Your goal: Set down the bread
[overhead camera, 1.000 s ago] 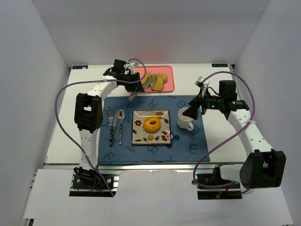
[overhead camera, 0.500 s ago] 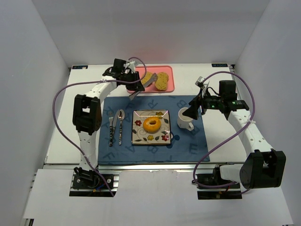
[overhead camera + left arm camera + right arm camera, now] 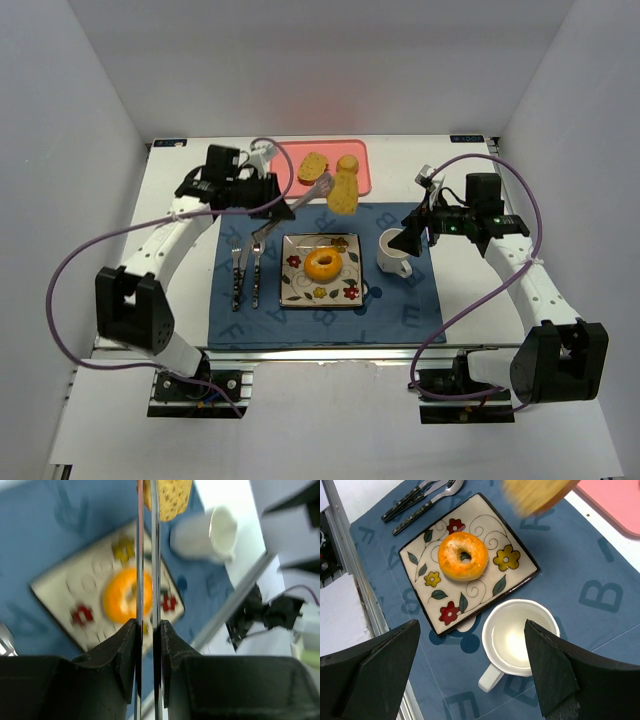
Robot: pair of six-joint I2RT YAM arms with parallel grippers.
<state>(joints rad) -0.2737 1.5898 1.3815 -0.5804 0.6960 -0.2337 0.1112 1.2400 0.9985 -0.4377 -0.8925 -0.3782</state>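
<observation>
The robot's left gripper will next move back, then down until the tongs hold the slice, still beyond the plate's far edge, over the orange doughnut.
The bread, a golden-orange ring bun, lies in the middle of the flowered square plate. It also shows in the right wrist view and, blurred, in the left wrist view. My left gripper is shut on metal tongs. The tongs pinch a paler tan oval slice in the air above the mat, just behind the plate. My right gripper is open and empty over the white mug, to the right of the plate.
A pink tray at the back holds a small round tan piece. Cutlery lies left of the plate on the blue mat. White walls close in the table on three sides.
My left arm has swung out to the left and drawn back from the tray. The tongs have lifted the tan slice off the tray toward the plate. The right arm has not moved.
</observation>
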